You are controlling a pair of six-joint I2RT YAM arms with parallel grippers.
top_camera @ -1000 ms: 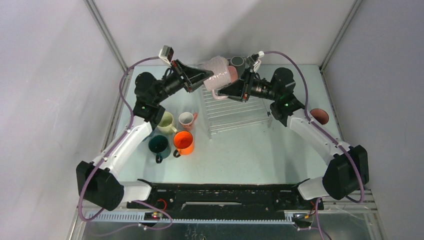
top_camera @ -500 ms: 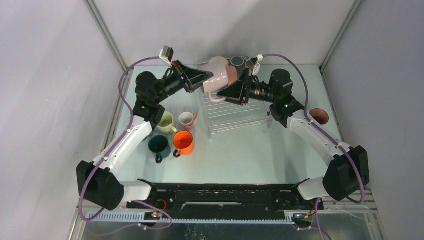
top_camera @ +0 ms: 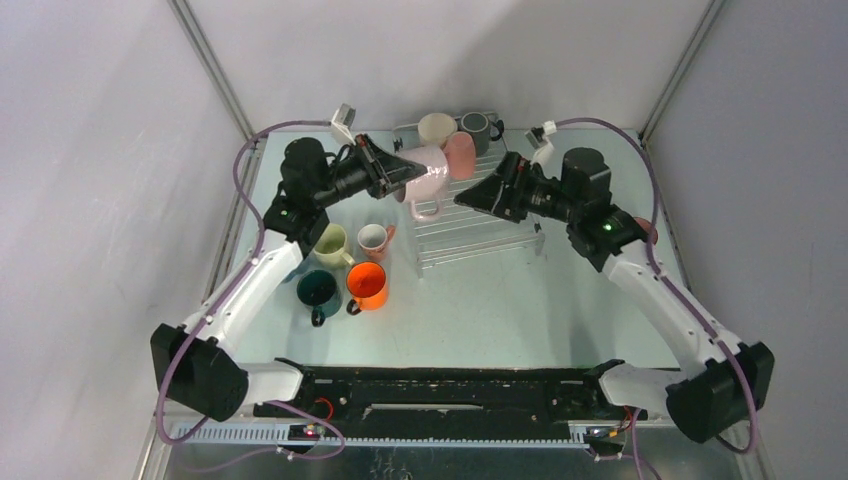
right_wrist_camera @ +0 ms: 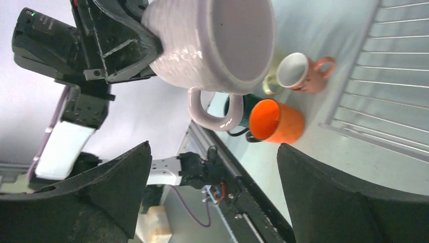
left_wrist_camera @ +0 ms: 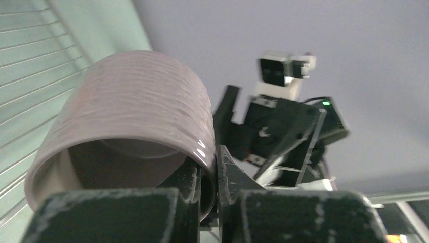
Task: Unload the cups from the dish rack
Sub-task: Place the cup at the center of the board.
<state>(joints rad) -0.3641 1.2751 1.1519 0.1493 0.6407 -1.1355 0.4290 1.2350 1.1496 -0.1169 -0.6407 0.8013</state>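
Note:
My left gripper moves back and down next, turns its fingers downward, and releases the ribbed cup (top_camera: 428, 176) on the tabletop (top_camera: 411, 316) beside the orange cup, since that spot is bare.
My left gripper (top_camera: 404, 172) is shut on the rim of a pale pink ribbed cup (top_camera: 428, 176), held in the air over the left end of the dish rack (top_camera: 480, 235) with its handle hanging down. In the left wrist view one finger is inside the cup (left_wrist_camera: 131, 111) and one outside. My right gripper (top_camera: 468, 196) stands open, apart from the cup, to its right. The right wrist view shows the cup (right_wrist_camera: 217, 40) beyond its wide-spread fingers (right_wrist_camera: 121, 187). A cream cup (top_camera: 436, 128), a pink cup (top_camera: 461, 155) and a dark grey cup (top_camera: 476, 124) stand at the rack's far end.
On the table left of the rack stand a pale green cup (top_camera: 332, 243), a small pink-handled cup (top_camera: 374, 238), a dark teal cup (top_camera: 318, 290) and an orange cup (top_camera: 367, 284). A mauve cup (top_camera: 643, 230) peeks out behind the right arm. Enclosure walls stand close on both sides.
The right gripper has let go of the pale pink cup, opened wide and drawn back to the right. The left gripper has carried the cup down.

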